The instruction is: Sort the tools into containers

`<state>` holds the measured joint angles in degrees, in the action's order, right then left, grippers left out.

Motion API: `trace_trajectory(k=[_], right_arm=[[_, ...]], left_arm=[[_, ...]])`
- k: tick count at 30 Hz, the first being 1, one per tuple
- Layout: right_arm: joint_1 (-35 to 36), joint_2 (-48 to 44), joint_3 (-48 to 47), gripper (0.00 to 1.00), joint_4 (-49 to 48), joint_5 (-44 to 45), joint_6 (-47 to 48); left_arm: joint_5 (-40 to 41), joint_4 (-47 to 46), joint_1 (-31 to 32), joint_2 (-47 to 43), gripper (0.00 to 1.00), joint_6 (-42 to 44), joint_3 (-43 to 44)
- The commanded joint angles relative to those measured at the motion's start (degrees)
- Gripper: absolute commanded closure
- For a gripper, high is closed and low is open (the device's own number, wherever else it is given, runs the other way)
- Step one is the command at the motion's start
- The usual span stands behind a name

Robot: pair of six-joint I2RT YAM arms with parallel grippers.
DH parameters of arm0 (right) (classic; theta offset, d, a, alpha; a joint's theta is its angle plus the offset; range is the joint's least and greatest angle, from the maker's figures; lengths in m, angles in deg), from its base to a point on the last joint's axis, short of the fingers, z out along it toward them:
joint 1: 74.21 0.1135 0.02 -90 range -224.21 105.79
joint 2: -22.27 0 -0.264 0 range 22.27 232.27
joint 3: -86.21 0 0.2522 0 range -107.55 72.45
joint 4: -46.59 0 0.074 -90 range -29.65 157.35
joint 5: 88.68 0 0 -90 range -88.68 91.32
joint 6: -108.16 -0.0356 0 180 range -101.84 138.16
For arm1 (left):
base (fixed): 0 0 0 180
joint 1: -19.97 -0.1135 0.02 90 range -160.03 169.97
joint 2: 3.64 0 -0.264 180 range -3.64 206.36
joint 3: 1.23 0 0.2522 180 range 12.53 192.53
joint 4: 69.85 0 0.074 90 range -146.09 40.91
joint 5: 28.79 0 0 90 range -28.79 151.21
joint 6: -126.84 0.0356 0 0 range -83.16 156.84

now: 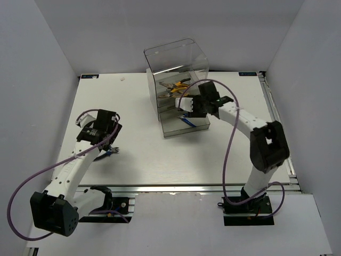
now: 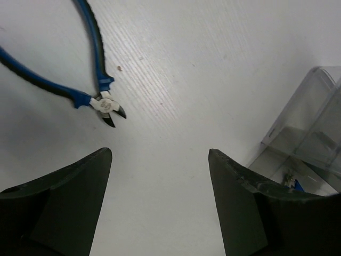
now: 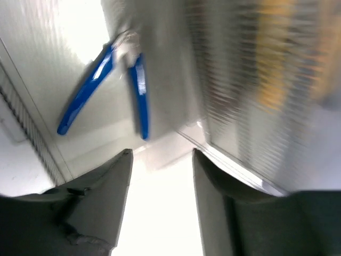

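The cutters' handles are spread apart, so I should lower my left gripper toward the left in the left wrist view and close on the handle nearer the cabinet (image 2: 96, 42).
Blue-handled cutters (image 2: 98, 101) lie on the white table, on the near side of my open, empty left gripper (image 2: 160, 154); in the top view they (image 1: 113, 152) sit just by that gripper (image 1: 108, 143). The clear cabinet (image 1: 176, 69) stands at the back centre with its lowest drawer (image 1: 176, 130) pulled out. A blue-handled tool (image 3: 106, 85) lies in that drawer, beyond my right gripper (image 3: 162, 154), which is open and empty at the cabinet's front (image 1: 184, 104). Yellow and orange pliers (image 1: 178, 85) lie in an upper drawer. No hex keys show.
The cabinet's corner (image 2: 314, 133) shows at the right of the left wrist view. The right wrist view is blurred, with a yellow smear (image 3: 277, 53) behind the ribbed drawer wall. Grey walls enclose the table, and a metal rail (image 1: 202, 188) runs along its near edge.
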<state>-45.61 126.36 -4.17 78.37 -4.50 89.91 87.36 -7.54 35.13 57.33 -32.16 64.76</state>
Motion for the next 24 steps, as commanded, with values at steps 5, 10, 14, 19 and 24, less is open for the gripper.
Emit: trace_trajectory(k=[5, 10, 14, 19, 24], right_arm=[[-3.7, -14.2, -2.0, 0.11, 9.8, -16.9, -19.5], [-6.2, -23.0, 6.5, 0.11, 11.3, -27.9, -24.9], [-7.2, -30.6, 15.8, 0.11, 4.3, -29.9, -27.9], [-9.3, -33.9, 18.9, 0.11, 3.9, -30.1, -30.1], [-10.7, -34.0, 18.9, 0.11, 4.1, -31.0, -31.1]], left_arm=[[0.4, 4.6, -6.9, 2.1, 0.2, 2.0, 0.4], [-3.6, 0.8, -14.3, 6.6, 0.25, 8.6, -0.3], [-6.0, -2.0, -18.6, 13.7, 0.3, 13.7, 1.3], [-7.7, -3.3, -20.2, 19.7, 0.36, 16.5, 3.8], [-10.0, -5.1, -20.7, 25.3, 0.42, 18.5, 3.9]])
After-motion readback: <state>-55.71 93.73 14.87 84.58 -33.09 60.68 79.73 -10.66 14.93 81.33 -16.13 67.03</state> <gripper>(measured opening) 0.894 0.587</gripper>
